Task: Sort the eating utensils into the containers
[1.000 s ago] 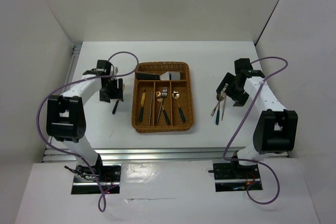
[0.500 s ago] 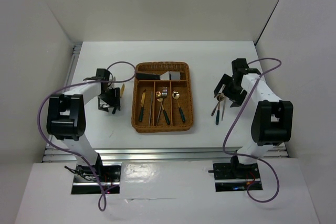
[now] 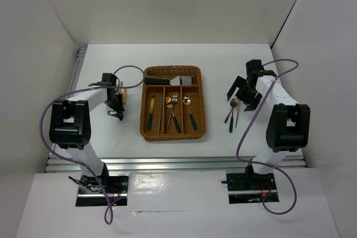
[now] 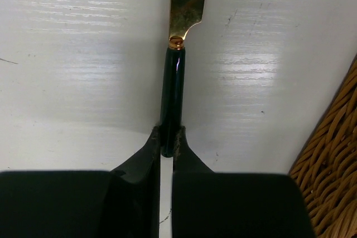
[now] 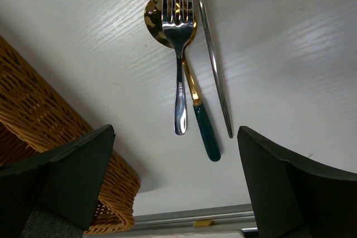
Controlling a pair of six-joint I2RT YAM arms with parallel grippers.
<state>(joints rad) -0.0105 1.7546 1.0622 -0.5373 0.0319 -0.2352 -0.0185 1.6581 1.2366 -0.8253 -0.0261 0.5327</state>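
My left gripper lifts over the tray's woven side next and lowers the knife's dark green handle into the knife slot point(image 3: 156, 115) to release it, because another gold knife lies there.
My left gripper point(image 3: 117, 107) point(image 4: 167, 137) is shut on the tip of the dark green handle of a gold-bladed knife point(image 4: 173, 82) point(image 3: 123, 96), which lies on the white table left of the wicker tray point(image 3: 202, 116). The tray's slots hold a wide silver server point(image 3: 176, 79), a gold knife point(image 3: 150, 111), a fork and spoon point(image 3: 173, 110) and a gold spoon point(image 3: 189, 113). My right gripper point(image 3: 242, 93) point(image 5: 174, 133) hangs open above a silver fork point(image 5: 178, 54), a gold spoon with a green handle point(image 5: 205, 129) and a slim silver utensil point(image 5: 215, 65) on the table to the tray's right.
The tray's woven wall point(image 4: 334, 160) stands close to the right of the held knife, and its corner point(image 5: 39, 115) shows left of the right gripper. White walls close in the table on three sides. A metal rail point(image 3: 167, 163) runs along the near edge.
My left gripper has come down and closed on the end of the knife's handle. The right gripper has moved slightly toward the back, still open.
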